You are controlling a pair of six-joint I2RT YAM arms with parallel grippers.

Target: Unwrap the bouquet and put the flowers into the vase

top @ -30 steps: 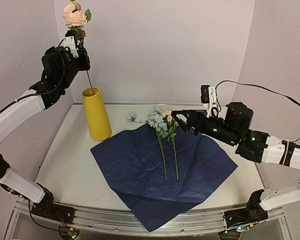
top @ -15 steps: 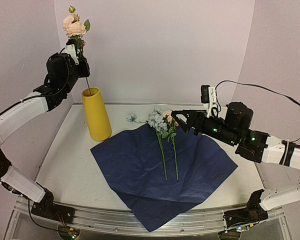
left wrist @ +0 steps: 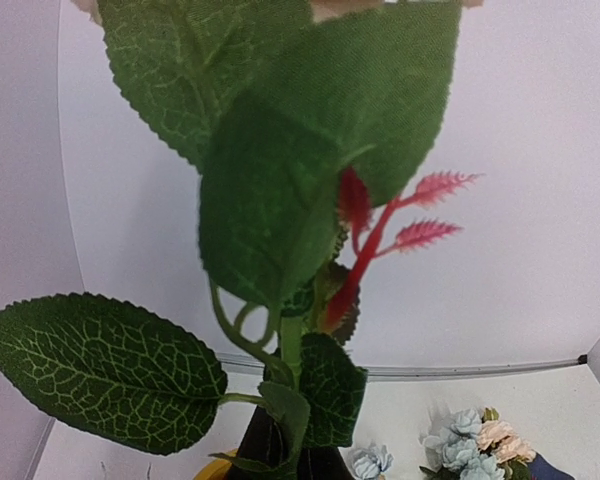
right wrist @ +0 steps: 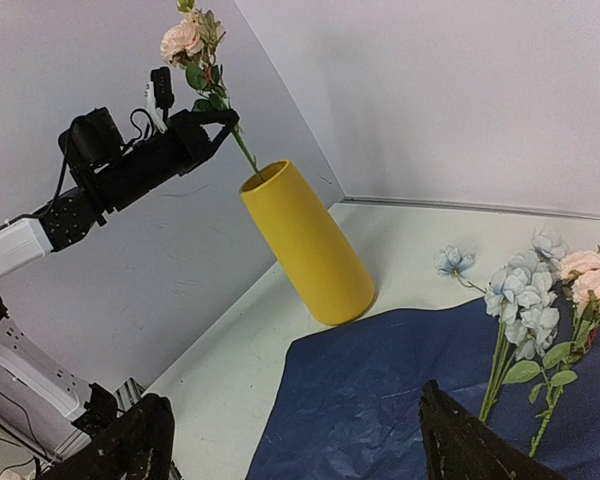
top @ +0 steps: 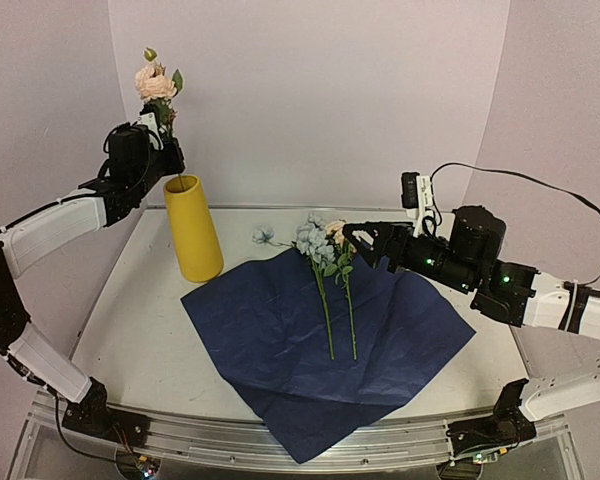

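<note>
I will lower my left gripper to the vase's opening (top: 181,183) and let go of the rose's stem, since the peach rose's lower end already reaches inside the yellow vase.
The yellow vase (top: 193,228) stands at the back left, beside the flat navy paper (top: 320,340). Just above its mouth my left gripper (top: 170,152) is shut on the stem of a peach rose (top: 155,82), whose lower end reaches into the vase. Green leaves (left wrist: 280,180) fill the left wrist view, and the dark jaws (left wrist: 280,452) show only at the bottom. The remaining flowers (top: 325,250), pale blue and peach, lie on the unwrapped paper with stems pointing toward me. My right gripper (top: 365,243) hovers open just right of their heads, holding nothing.
The navy sheet (right wrist: 380,400) covers the table's middle and hangs over the front rail (top: 280,440). One small blue bloom (top: 265,237) of the bunch reaches out over the white table between vase and paper. Lilac walls close in behind and on both sides.
My left gripper has come down and slightly right with the peach rose, pushing its stem deeper into the vase. The right arm and the flowers on the paper have not moved.
</note>
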